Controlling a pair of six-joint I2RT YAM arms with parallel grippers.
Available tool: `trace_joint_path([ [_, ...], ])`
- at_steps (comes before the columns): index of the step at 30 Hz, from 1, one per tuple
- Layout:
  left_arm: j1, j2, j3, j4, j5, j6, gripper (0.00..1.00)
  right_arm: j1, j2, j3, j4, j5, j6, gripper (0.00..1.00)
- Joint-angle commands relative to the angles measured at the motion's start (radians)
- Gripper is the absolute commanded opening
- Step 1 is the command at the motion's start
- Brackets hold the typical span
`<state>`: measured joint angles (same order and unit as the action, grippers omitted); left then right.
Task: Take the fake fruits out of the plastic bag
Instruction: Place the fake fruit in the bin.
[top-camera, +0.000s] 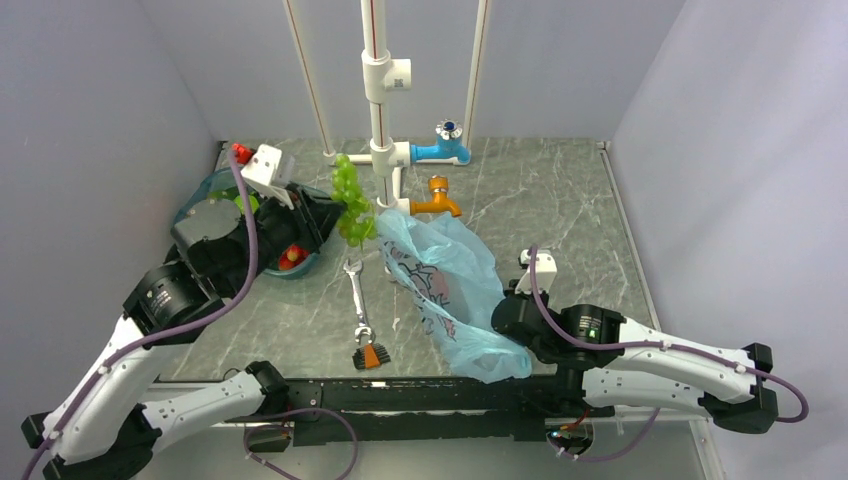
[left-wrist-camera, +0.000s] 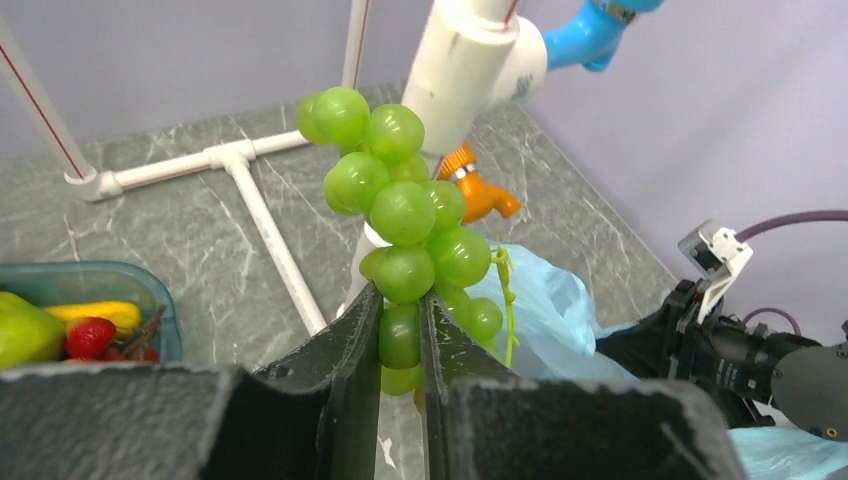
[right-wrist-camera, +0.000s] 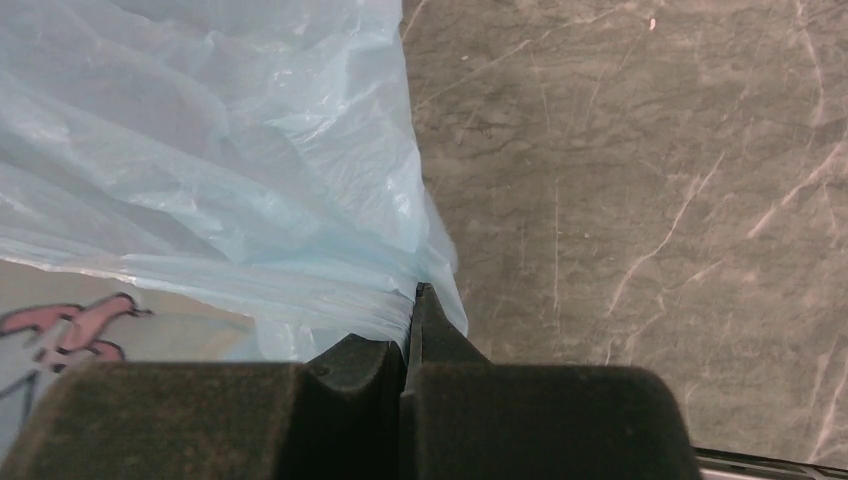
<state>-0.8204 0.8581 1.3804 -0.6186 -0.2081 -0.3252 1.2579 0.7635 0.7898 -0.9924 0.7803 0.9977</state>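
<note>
The teal basket holds fruit, so my left gripper should swing to the left in the top view and tilt down over the strawberries to let go of the grape bunch (top-camera: 350, 200).
My left gripper (top-camera: 340, 215) (left-wrist-camera: 401, 330) is shut on the light-green grape bunch (top-camera: 350, 200) (left-wrist-camera: 405, 215), holding it in the air beside the white pipe, up and left of the bag. The light-blue plastic bag (top-camera: 445, 285) (left-wrist-camera: 560, 310) (right-wrist-camera: 220, 190) hangs crumpled from my right gripper above the table. My right gripper (top-camera: 505, 320) (right-wrist-camera: 410, 310) is shut on the bag's near right edge, pinching the film between its jaws. The orange, the maroon fruit and the round green fruit do not show.
A teal basket (top-camera: 205, 190) (left-wrist-camera: 120, 275) at the left holds a banana (left-wrist-camera: 95, 315), a pear (left-wrist-camera: 20, 335) and strawberries (left-wrist-camera: 90, 335). A wrench (top-camera: 358, 295) and a small orange brush (top-camera: 371, 355) lie left of the bag. White pipework (top-camera: 378, 100) with a blue tap (top-camera: 445, 145) and an orange tap (top-camera: 438, 198) stands behind.
</note>
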Motion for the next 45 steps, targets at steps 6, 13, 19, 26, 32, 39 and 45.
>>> trace_joint_path([
  [6, 0.152, -0.065, -0.032, 0.103, 0.293, -0.03, 0.0, -0.002, -0.015, -0.012, 0.013, 0.028, 0.004, 0.0],
  [13, 0.192, -0.023, 0.014, -0.002, 0.216, -0.017, 0.0, -0.002, -0.022, -0.013, 0.026, 0.011, -0.012, 0.0],
  [19, 0.329, 0.059, -0.015, -0.025, 0.161, -0.031, 0.0, -0.003, -0.059, -0.03, 0.046, -0.014, -0.024, 0.0],
  [26, 0.654, 0.204, -0.031, 0.079, 0.312, -0.077, 0.0, -0.002, -0.07, -0.029, 0.059, -0.02, -0.045, 0.0],
  [32, 0.813, 0.38, -0.091, 0.139, 0.33, -0.014, 0.0, -0.002, -0.039, -0.024, 0.059, -0.011, -0.049, 0.0],
  [39, 0.857, 0.465, -0.145, 0.121, 0.33, 0.134, 0.0, -0.002, 0.002, 0.015, 0.031, -0.016, -0.049, 0.0],
  [45, 0.857, 0.505, -0.145, 0.087, 0.232, 0.163, 0.0, -0.001, 0.013, 0.053, 0.01, 0.009, -0.049, 0.0],
])
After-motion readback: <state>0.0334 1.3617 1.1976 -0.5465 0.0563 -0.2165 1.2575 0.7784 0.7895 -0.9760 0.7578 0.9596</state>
